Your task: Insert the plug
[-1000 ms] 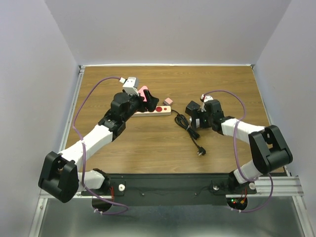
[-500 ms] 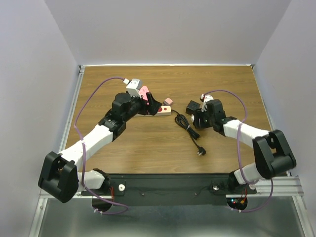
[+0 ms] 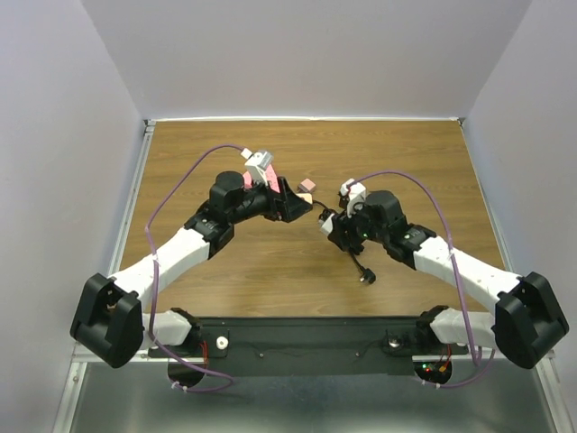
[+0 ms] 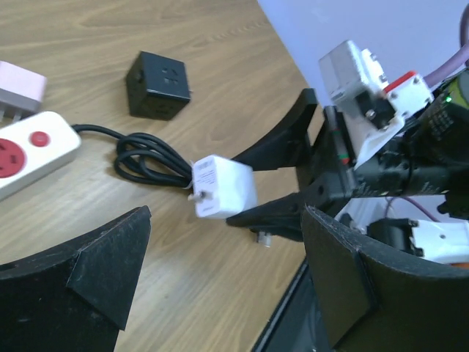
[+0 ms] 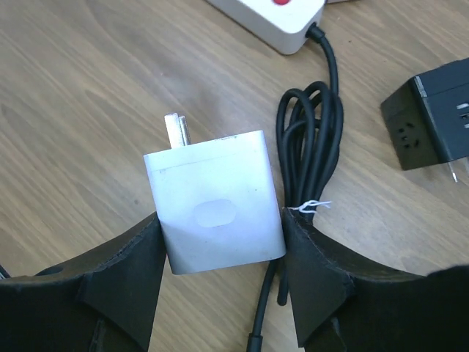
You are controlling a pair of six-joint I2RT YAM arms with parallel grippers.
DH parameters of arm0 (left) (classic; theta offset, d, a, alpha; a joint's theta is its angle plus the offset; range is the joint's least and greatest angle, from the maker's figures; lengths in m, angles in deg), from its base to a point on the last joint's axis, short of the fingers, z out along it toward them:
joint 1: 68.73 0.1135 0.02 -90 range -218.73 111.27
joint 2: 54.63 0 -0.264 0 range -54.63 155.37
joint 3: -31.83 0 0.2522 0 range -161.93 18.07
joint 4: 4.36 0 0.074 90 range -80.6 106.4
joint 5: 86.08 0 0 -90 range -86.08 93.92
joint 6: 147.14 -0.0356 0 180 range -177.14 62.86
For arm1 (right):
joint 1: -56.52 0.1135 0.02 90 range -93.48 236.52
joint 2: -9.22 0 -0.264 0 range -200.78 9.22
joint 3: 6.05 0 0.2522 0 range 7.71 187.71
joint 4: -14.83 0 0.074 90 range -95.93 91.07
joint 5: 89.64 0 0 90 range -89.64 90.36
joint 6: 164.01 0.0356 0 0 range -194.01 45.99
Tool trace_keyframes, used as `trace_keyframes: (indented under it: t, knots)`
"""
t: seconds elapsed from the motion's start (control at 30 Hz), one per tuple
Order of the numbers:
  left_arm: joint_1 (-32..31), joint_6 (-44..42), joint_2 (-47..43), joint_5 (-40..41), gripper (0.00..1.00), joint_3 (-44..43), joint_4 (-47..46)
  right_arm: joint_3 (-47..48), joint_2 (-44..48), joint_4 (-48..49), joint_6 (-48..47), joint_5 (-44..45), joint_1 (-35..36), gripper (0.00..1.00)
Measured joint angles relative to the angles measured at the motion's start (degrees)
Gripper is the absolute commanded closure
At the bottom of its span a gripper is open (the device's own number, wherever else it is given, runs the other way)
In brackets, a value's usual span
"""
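Note:
The white plug's pronged end is free of my right gripper's fingers. I will move my left gripper toward the right in the top view next, onto that end.
My right gripper (image 5: 221, 233) is shut on a white square plug (image 5: 209, 187), held above the table with its metal prongs pointing at the white power strip (image 5: 272, 16). In the top view the right gripper (image 3: 327, 224) is at the table's centre. The left wrist view shows the plug (image 4: 223, 185) in the air right of the strip (image 4: 29, 150), which has a red button. My left gripper (image 4: 220, 293) is open and empty. In the top view it (image 3: 293, 204) hovers over the strip and hides most of it.
A coiled black cable (image 3: 347, 242) runs from the strip and ends in a black plug (image 3: 365, 277). A black cube adapter (image 4: 157, 84) lies beyond the coil. A pink adapter (image 3: 306, 184) lies behind the strip. The two grippers are close together.
My right arm has swung left and nearer, carrying the white plug toward the strip. My left gripper has moved right along the strip, whose right end still shows past it.

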Motion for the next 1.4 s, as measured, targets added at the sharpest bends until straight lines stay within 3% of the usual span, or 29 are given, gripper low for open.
trace_keyframes:
  t: [0.3, 0.73, 0.83, 0.93, 1.03, 1.07, 1.1, 1.13, 1.2, 1.23, 1.33, 1.4]
  knots:
    - [-2.1, 2.1, 5.8, -3.5, 0.06, -0.6, -1.4, 4.0, 0.0, -1.7, -2.3, 3.5, 8.2, 1.00]
    - [-2.9, 3.8, 8.9, -9.6, 0.07, -0.6, -3.2, 5.9, 1.3, -1.7, -5.3, 6.8, 11.1, 1.00]
    - [-3.0, 4.9, 10.4, -11.3, 0.16, -0.6, -4.9, 5.9, 2.9, -1.6, -5.7, 7.3, 11.6, 1.00]
    - [-3.2, 6.5, 11.7, -12.6, 0.51, -0.6, -6.4, 5.9, 4.5, -1.7, -5.9, 7.4, 12.0, 1.00]
    - [-3.7, 7.8, 12.5, -14.6, 0.73, -0.5, -9.3, 5.6, 5.0, -1.6, -6.3, 7.5, 12.1, 0.97]
    - [-3.9, 8.3, 12.5, -14.8, 0.91, -0.5, -10.1, 5.5, 5.0, -1.5, -6.3, 7.5, 12.1, 0.95]
    - [-3.8, 8.9, 12.6, -14.8, 1.00, -0.5, -10.5, 5.5, 5.0, -1.2, -6.4, 7.8, 12.1, 0.91]
    - [-3.8, 9.4, 12.9, -15.0, 1.00, -0.5, -11.3, 5.5, 5.0, -1.1, -6.4, 8.0, 12.1, 0.71]
    - [-3.6, 10.1, 13.6, -15.6, 1.00, -0.3, -12.8, 5.5, 5.1, -1.1, -6.4, 8.1, 12.1, 0.45]
    - [-3.5, 10.7, 14.0, -16.1, 1.00, -0.1, -13.7, 5.4, 5.1, -1.1, -6.3, 8.3, 12.1, 0.25]
    - [-3.3, 12.0, 14.2, -17.3, 1.00, 1.0, -16.1, 5.1, 5.1, -0.5, -5.7, 8.9, 12.1, 0.06]
    - [-2.9, 12.4, 14.1, -18.4, 1.00, 1.4, -17.0, 4.5, 5.3, 0.7, -4.8, 9.7, 12.1, 0.00]
